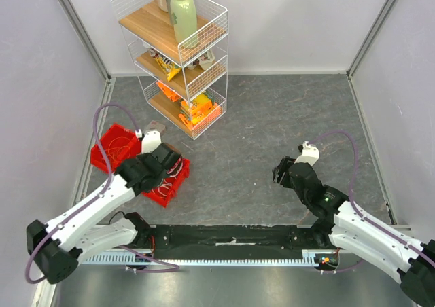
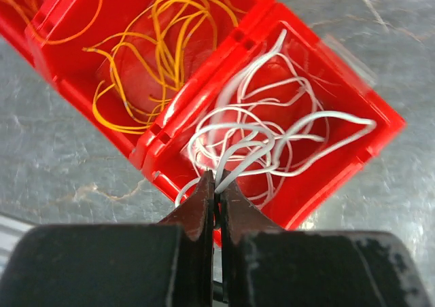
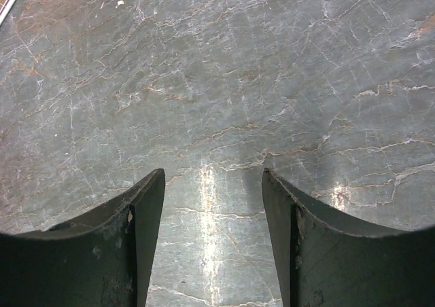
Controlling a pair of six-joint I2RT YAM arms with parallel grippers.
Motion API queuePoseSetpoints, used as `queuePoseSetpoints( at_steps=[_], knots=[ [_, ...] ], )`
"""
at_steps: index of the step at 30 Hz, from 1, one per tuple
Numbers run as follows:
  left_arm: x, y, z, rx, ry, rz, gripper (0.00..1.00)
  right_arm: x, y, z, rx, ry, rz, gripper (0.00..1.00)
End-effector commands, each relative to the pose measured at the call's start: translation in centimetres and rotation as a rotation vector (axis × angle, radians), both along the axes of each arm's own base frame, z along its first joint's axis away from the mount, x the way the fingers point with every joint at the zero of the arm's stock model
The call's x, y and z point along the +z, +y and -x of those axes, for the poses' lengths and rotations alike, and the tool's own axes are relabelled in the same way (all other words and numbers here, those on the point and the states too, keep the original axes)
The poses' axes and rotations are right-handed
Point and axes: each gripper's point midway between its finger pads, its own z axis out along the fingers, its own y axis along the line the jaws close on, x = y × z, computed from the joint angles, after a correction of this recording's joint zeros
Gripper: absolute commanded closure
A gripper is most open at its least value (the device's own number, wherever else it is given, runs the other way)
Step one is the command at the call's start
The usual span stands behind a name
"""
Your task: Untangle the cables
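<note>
I will next lower the white cable in my left gripper into the near bin and let go of it among the white loops already there, since that bin is below the gripper.
The cables lie sorted in red bins. White cables (image 2: 272, 137) fill the near bin (image 2: 353, 164), pale yellow cables (image 2: 156, 56) the middle bin, orange cables (image 2: 41, 15) the far one. My left gripper (image 2: 217, 183) is shut on a white cable at the near bin's rim. In the top view the left gripper (image 1: 170, 171) sits over the red bins (image 1: 115, 147). My right gripper (image 3: 213, 174) is open and empty over bare grey floor, at the right in the top view (image 1: 280, 171).
A white wire shelf (image 1: 177, 56) with bottles and snack packs stands at the back left. Grey walls close in the table on the left, back and right. A black rail (image 1: 231, 236) runs along the near edge between the arm bases.
</note>
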Motion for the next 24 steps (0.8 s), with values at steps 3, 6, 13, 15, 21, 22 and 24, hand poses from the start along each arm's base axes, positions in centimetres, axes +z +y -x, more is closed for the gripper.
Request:
queuePoseSetpoints(
  at_steps=[3,6,13,15,21,22,24],
  knots=[
    [-0.9,0.2,-1.3,0.285,0.008,0.227,0.98,1.6,0.6,-0.6,0.009,-0.040,-0.041,0.33],
    [-4.6,-2.0,-0.4,0.316,0.105,0.365,0.98,1.5,0.4,-0.4,0.002,-0.044,-0.041,0.33],
    [-9.3,-4.2,0.4,0.297,0.182,0.495,0.98,1.2,0.5,-0.3,0.015,-0.034,-0.037,0.33],
    [-7.8,-4.3,-0.1,0.282,0.155,0.499,0.98,1.3,0.6,-0.3,0.025,-0.035,-0.030,0.33],
    [0.3,-2.9,-1.2,0.264,-0.018,0.516,0.15,1.8,0.7,-0.5,0.041,-0.047,-0.011,0.33],
    [2.2,-2.8,-1.4,0.244,-0.064,0.533,0.13,1.9,0.7,-0.5,0.046,-0.048,-0.004,0.33],
    [5.3,-2.5,-1.3,0.197,-0.143,0.561,0.08,2.0,0.7,-0.6,0.057,-0.053,0.014,0.33]
  ],
)
